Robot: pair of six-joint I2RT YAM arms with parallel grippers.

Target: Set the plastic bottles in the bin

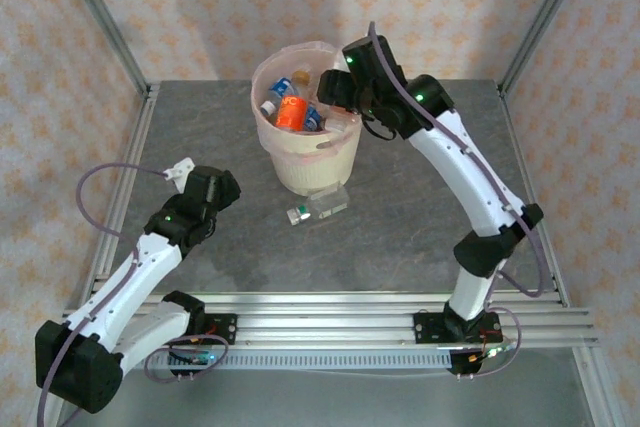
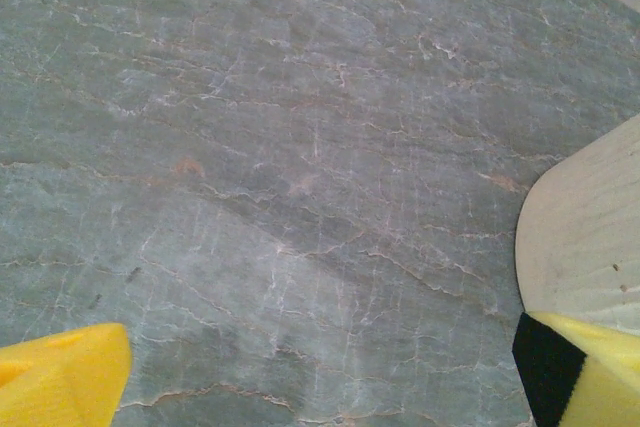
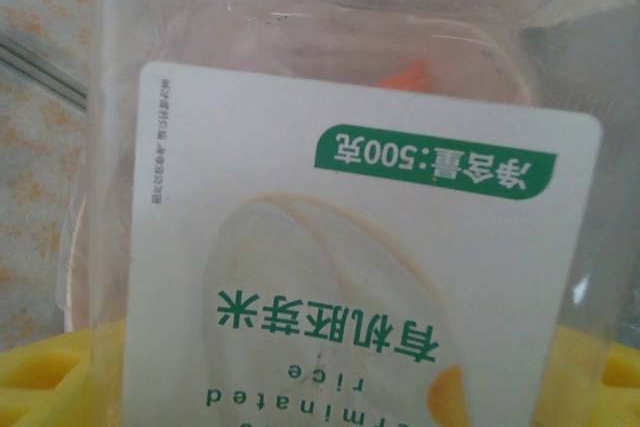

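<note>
My right gripper, still at the bin's rim, next shifts across toward the orange bottle to release, as the middle of the bin's opening [image 1: 314, 111] lies beside it.
The bin [image 1: 306, 162], a cream basket with a pink liner, stands at the table's middle back and holds several plastic bottles, among them an orange one [image 1: 290, 112] and a blue one [image 1: 274, 98]. My right gripper [image 1: 337, 88] hangs at the bin's right rim, shut on a clear plastic bottle [image 3: 350, 267] with a white label and green print; the gripper [image 3: 330, 392] has yellow fingers [image 3: 45, 377] on either side of it. Another clear bottle [image 1: 318, 209] lies on the table just in front of the bin. My left gripper [image 1: 226, 188] is open and empty over bare table [image 2: 325, 387], left of the bin.
The bin's cream wall [image 2: 590, 237] is close to my left gripper's right finger [image 2: 595, 367]. Metal frame posts [image 1: 100, 17] stand at the table's back corners, and a rail [image 1: 330, 322] runs along the near edge.
</note>
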